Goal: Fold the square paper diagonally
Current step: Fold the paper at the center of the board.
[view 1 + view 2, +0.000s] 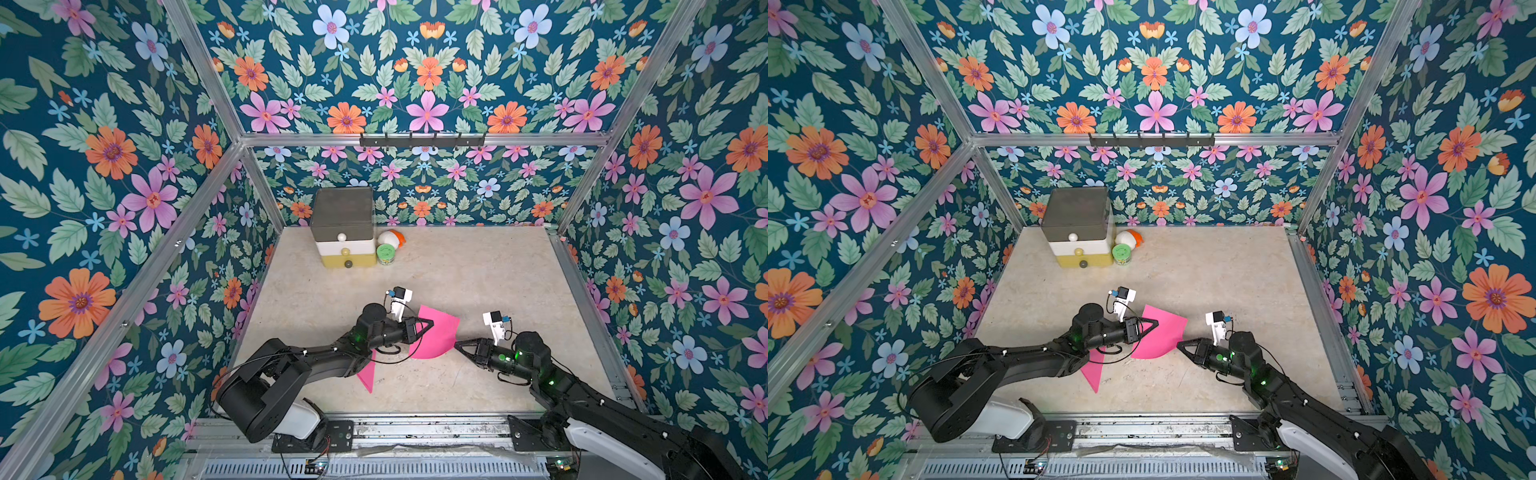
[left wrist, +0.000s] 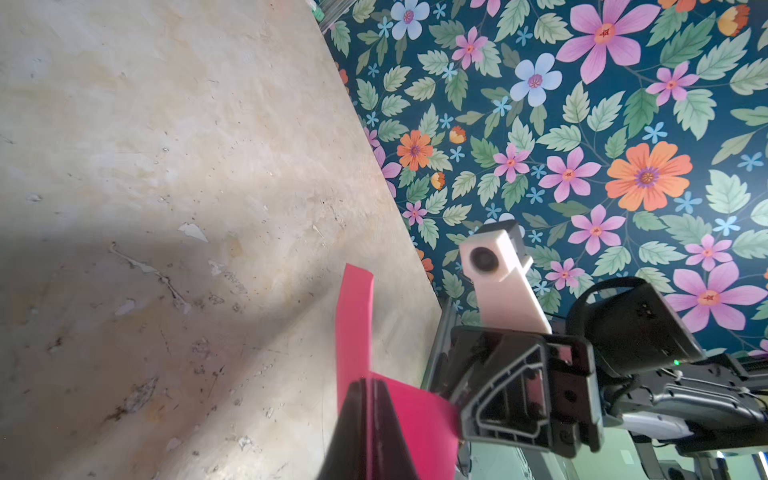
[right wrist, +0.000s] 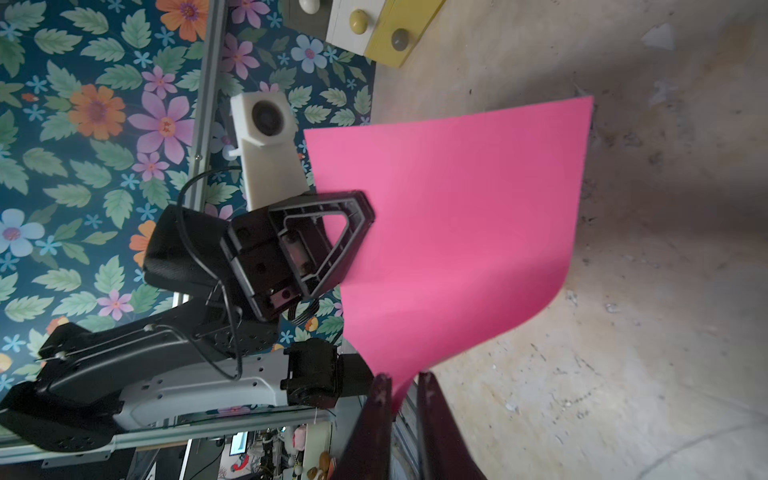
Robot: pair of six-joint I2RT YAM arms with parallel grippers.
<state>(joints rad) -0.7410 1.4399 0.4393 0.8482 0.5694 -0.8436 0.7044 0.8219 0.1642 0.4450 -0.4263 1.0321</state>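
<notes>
I will next move my left gripper down and back, close beside my right gripper, to release the paper, which still hangs raised.
The pink square paper (image 1: 436, 332) (image 1: 1163, 332) is lifted off the table and curls in a loose arc between my two grippers. One of its corners shows below the left arm in both top views. My left gripper (image 1: 432, 323) (image 1: 1157, 322) (image 2: 368, 380) is shut on the paper's edge (image 2: 357, 316), with the sheet pinched between the black fingers. My right gripper (image 1: 456, 344) (image 1: 1178, 344) (image 3: 405, 376) sits at the sheet's right-hand lower corner, jaws drawn close on that tip of the paper (image 3: 457, 216).
A small three-drawer chest (image 1: 343, 228) stands at the back of the table, with a green can (image 1: 387, 254) and a white-and-orange object (image 1: 390, 237) beside it. Floral walls enclose the table on three sides.
</notes>
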